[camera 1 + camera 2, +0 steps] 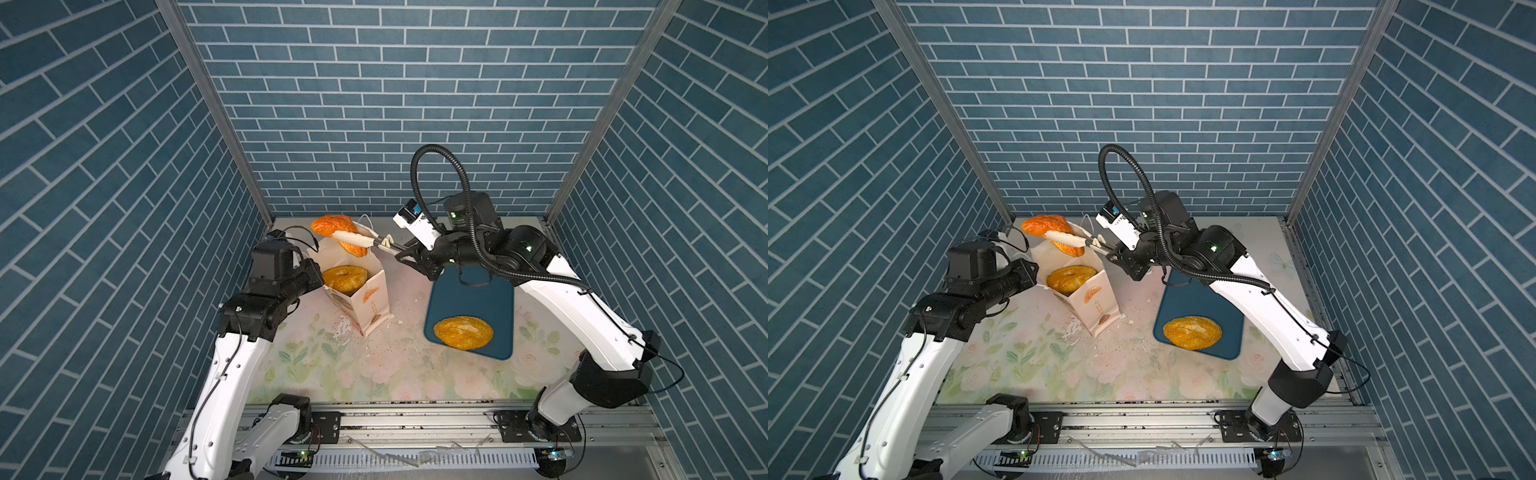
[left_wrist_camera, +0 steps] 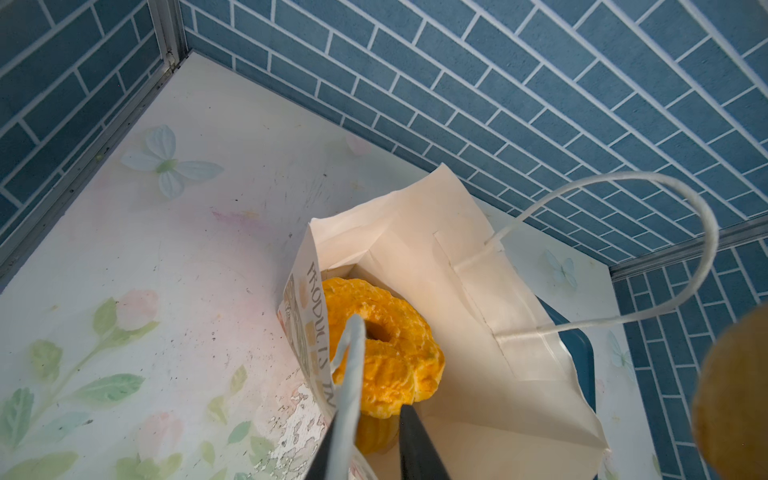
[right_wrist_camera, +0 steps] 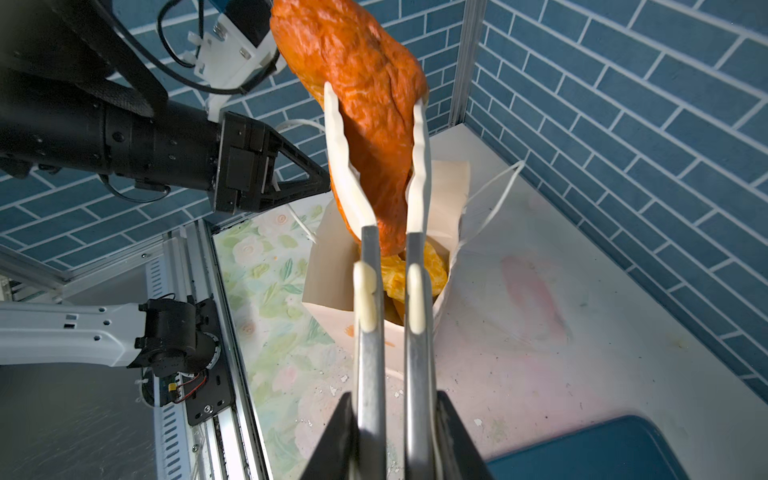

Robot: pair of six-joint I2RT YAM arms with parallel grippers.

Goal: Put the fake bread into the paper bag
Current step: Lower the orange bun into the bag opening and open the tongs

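The pastry still hangs above the bag's opening, so next my right gripper will lower the ends of the tongs inside the bag's opening (image 3: pixel 344 265) below it and open the metal tongs (image 3: pixel 370 332) to release the pastry.
The paper bag (image 1: pixel 370 299) (image 1: pixel 1096 299) stands open at the back left of the table, with a golden ring of fake bread (image 1: pixel 345 279) (image 2: pixel 386 345) lying inside. My left gripper (image 1: pixel 316 273) (image 2: pixel 374 432) is part open around the bag's near rim, one finger inside and one outside beside a cord handle. My right gripper (image 1: pixel 409 255) (image 3: pixel 395 411) is shut on metal tongs (image 3: pixel 370 332). Their white tips pinch a reddish-orange pastry (image 1: pixel 332 226) (image 3: pixel 365 83) above the bag's mouth. A big seeded oval loaf (image 1: pixel 463 331) (image 1: pixel 1192 332) lies on the tray.
The dark blue tray (image 1: pixel 473 299) (image 1: pixel 1200 299) lies right of the bag, partly under my right arm. Crumbs and flaked paint dot the flowered tabletop (image 1: pixel 374 365) in front of the bag. Brick-patterned walls close in the back and both sides.
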